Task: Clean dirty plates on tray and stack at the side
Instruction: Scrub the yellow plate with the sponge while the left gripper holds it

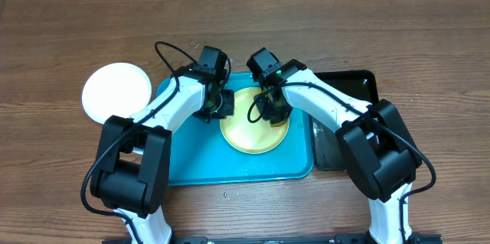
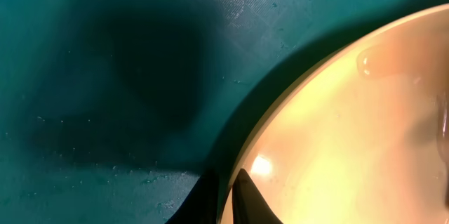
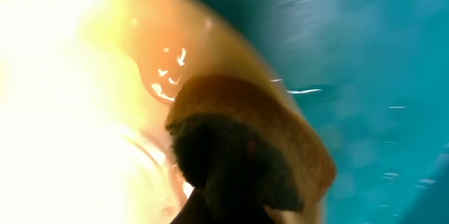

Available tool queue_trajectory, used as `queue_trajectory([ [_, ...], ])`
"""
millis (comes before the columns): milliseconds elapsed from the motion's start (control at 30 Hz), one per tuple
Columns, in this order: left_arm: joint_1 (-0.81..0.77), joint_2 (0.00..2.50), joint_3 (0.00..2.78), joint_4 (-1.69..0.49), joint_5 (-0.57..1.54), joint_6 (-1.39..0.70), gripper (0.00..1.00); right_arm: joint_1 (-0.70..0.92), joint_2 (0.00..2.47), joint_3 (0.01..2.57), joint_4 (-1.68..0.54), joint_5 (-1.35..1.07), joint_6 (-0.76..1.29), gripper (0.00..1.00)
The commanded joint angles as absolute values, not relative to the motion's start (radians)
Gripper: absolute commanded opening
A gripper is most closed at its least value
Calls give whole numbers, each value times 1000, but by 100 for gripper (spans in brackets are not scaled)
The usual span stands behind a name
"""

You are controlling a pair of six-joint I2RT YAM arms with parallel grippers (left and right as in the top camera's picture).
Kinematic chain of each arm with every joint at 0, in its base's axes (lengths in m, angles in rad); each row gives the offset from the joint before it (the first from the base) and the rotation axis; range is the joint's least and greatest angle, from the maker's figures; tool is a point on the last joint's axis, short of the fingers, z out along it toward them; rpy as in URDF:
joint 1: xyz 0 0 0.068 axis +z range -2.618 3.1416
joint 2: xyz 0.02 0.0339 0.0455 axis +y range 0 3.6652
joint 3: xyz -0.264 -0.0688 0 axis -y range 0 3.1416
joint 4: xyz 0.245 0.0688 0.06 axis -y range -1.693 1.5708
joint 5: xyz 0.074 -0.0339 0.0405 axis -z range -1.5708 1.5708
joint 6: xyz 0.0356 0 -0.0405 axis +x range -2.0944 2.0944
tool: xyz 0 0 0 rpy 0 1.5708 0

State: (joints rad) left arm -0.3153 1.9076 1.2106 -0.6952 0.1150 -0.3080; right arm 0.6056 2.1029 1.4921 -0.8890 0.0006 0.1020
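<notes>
My right gripper needs to raise the sponge, carry it to the right in the overhead view to the black tray and lower to release.
A pale yellow plate (image 1: 249,133) lies on the turquoise tray (image 1: 191,160). My left gripper (image 1: 218,106) is at the plate's left edge. In the left wrist view its fingers (image 2: 226,175) are shut on the rim of the plate (image 2: 351,133), one finger inside and one outside. My right gripper (image 1: 276,114) is over the plate's right half, shut on a brown sponge (image 3: 245,147) with a dark scouring face. The sponge presses on the wet plate (image 3: 70,76) near its rim. A white plate (image 1: 116,91) sits on the table left of the tray.
A black tray (image 1: 329,152) lies right of the turquoise one, partly under my right arm. Water drops dot the turquoise tray floor (image 2: 105,76). Wooden table surrounds both trays.
</notes>
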Motion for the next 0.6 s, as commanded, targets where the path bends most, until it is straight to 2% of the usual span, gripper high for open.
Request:
queue_trajectory([
  [0, -321, 1893, 1215, -691, 131, -315, 10, 619, 2156, 1471, -922, -233, 43, 4],
  [233, -321, 1893, 1215, -691, 131, -315, 11, 580, 2156, 1587, -936, -519, 25, 4],
  [567, -321, 1893, 1215, -691, 131, -315, 11, 397, 2107, 1790, -1194, -567, -2, 4],
])
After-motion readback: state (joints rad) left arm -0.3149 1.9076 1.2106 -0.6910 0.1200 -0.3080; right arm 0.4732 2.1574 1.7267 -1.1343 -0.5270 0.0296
